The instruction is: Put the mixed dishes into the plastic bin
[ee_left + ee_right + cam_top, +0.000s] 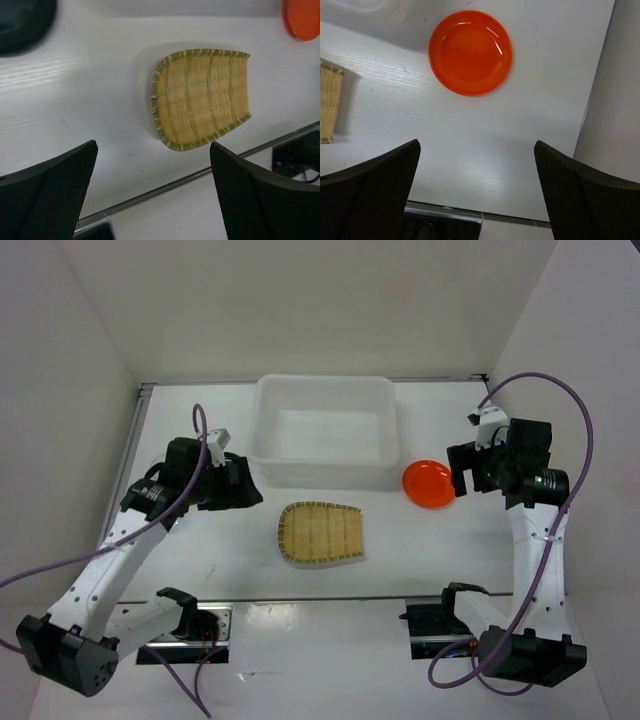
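The tray's rounded end (282, 529) (155, 106) is below my left gripper, to its right in the top view. I will next move down and across to the tray's rim, where bare table leaves room.
The translucent white plastic bin (325, 382) stands at the back middle of the table. The tan woven bamboo tray (320, 533) lies in front of it and shows in the left wrist view (202, 97). The small orange plate (428, 483) lies right of the bin and shows in the right wrist view (470, 52). The black plate (22, 22) shows only at the top left of the left wrist view. Clear cups are partly in view behind my left arm. My left gripper (248, 488) (154, 145) is open and empty, left of the tray. My right gripper (461, 478) (477, 143) is open and empty, just right of the orange plate.
White walls enclose the table on the left, back and right. A metal rail (320, 600) runs along the near edge in front of the tray. The right wall (615, 100) stands close to the orange plate.
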You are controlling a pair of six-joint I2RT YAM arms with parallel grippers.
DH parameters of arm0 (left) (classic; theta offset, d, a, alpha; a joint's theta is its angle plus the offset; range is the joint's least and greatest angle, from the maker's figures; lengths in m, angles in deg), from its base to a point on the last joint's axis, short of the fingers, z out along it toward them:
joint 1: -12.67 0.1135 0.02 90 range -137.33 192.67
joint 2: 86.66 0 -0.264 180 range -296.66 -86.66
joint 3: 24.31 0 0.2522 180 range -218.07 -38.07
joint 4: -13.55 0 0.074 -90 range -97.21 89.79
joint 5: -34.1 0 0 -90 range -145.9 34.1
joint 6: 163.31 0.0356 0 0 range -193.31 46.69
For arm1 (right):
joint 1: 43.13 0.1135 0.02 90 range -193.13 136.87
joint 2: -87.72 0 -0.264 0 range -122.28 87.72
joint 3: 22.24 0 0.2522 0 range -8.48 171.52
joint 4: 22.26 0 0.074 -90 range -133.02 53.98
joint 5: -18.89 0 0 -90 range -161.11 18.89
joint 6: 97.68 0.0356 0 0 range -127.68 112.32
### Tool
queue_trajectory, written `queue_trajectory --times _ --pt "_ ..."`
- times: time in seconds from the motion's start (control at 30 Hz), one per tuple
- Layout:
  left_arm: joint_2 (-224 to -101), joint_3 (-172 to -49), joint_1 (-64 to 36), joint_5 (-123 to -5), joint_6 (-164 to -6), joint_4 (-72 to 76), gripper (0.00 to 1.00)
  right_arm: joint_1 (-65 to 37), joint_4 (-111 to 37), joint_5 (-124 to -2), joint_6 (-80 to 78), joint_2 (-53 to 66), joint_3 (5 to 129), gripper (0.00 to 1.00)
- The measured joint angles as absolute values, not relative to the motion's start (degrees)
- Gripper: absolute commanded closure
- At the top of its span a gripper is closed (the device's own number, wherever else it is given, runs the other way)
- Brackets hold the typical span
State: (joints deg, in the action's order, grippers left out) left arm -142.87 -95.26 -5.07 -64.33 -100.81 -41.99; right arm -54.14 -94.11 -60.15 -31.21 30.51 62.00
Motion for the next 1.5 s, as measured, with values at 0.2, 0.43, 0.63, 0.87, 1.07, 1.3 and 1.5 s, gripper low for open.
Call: queue_trajectory --times 0.2,0.43,0.63,0.87,1.07,1.3,1.5 --pt "-154.04 -89.38 -6.51 -72.13 -108.55 -34.91 0.01 -52.67 -94.13 -59.78 -31.56 30.77 62.00 0.01" --pt "-158.36 -83.83 -10.21 -72.68 -112.88 -32.61 0.01 -51.27 -94.13 -58.07 -31.60 30.79 62.00 0.01" --pt "-160.20 -81.75 -10.71 -72.79 -114.08 -26.60 0.01 -50.86 -94.17 -57.31 -31.60 30.79 62.00 0.01" --pt "-169.01 -79.48 -11.58 -73.62 -113.91 -18.89 0.01 -50.86 -94.20 -57.09 -31.60 30.79 62.00 0.01" --pt "-172.29 -79.59 -11.93 -75.59 -113.82 -12.20 0.01 -50.86 -94.20 -56.98 -31.60 30.81 62.00 0.01" --pt "-176.02 -79.56 -12.61 -78.60 -113.75 -2.87 0.18 -50.86 -94.20 -56.94 -31.60 30.81 62.00 0.01" --pt "-180.13 -79.74 -12.68 -81.01 -113.43 1.96 0.79 -50.86 -94.20 -56.92 -31.60 30.81 62.00 0.01"
